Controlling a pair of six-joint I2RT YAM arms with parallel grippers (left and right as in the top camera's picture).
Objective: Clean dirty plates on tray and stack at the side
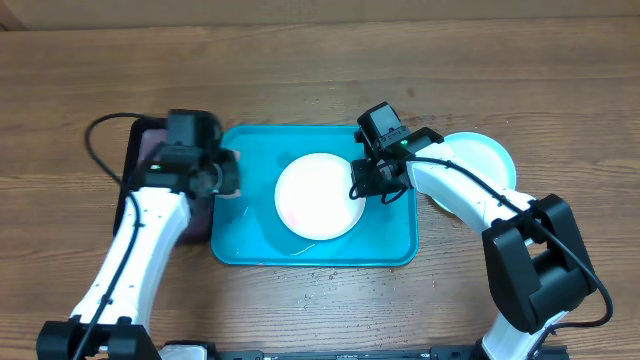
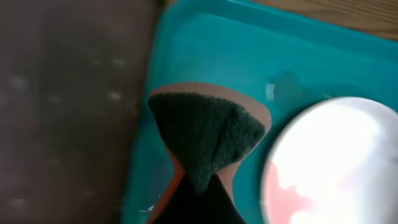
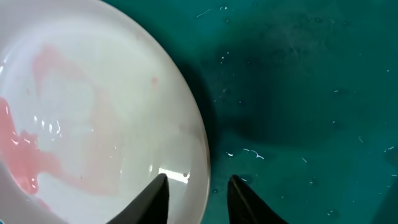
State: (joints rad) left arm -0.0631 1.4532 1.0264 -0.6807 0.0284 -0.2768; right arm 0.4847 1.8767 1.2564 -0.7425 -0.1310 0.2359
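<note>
Next, I need to move my left gripper down and toward the left in the overhead view to release the sponge (image 2: pixel 205 134). The dark tray (image 2: pixel 78 115) is below my gripper on that side.
A white plate (image 1: pixel 318 195) lies in the middle of the turquoise tray (image 1: pixel 250 245). Pink-red smears show on it in the right wrist view (image 3: pixel 93 112) and the left wrist view (image 2: pixel 336 162). My right gripper (image 1: pixel 365 185) is at the plate's right rim. Its jaws (image 3: pixel 198 183) stand apart astride the rim, one finger over the plate and one over the tray (image 3: pixel 311 93). My left gripper (image 1: pixel 228 172) hangs over the tray's left end, shut on a sponge (image 2: pixel 205 134) with a dark green face. A light blue plate (image 1: pixel 485 152) rests on the table right of the tray, partly under my right arm.
A dark tray (image 1: pixel 135 160) lies against the turquoise tray's left side, seen also in the left wrist view (image 2: pixel 62 112). Water drops sit on the tray floor.
</note>
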